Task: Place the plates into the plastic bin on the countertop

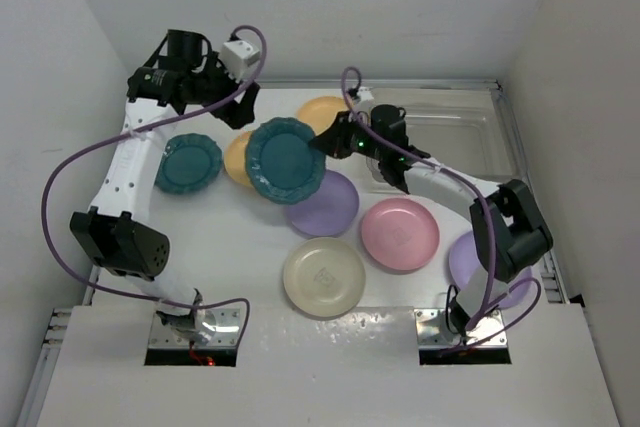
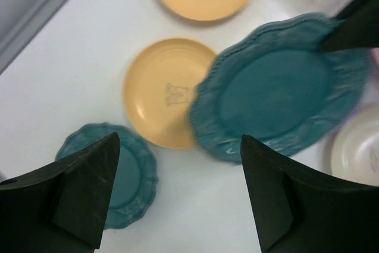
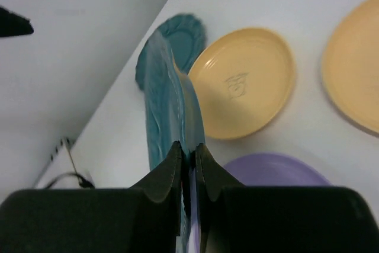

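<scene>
I need to swing my right gripper over the bin [image 1: 455,132] next, then lower and release the dark teal plate, since the bin's empty bottom is to the gripper's right in the top view.
My right gripper [image 1: 327,141] [image 3: 188,146] is shut on the rim of a scallop-edged dark teal plate [image 1: 285,159] [image 2: 278,87] [image 3: 169,102], which it holds off the countertop [image 1: 250,247]. Behind and to the left of that plate, my left gripper [image 1: 238,107] [image 2: 179,137] hangs open and empty. A second teal plate [image 1: 188,163] [image 2: 127,170] lies at the left. Two yellow plates [image 1: 238,157] [image 1: 322,111], a lilac plate [image 1: 328,205], a pink plate [image 1: 399,234] and a cream plate [image 1: 323,276] lie flat. The clear plastic bin [image 1: 455,132] stands at the back right with no plates in it.
Another lilac plate [image 1: 470,259] lies partly under the right arm's elbow [image 1: 515,227]. White walls close in the left, back and right. Purple cables loop off both arms. Metal mounting plates [image 1: 195,332] sit at the front edge.
</scene>
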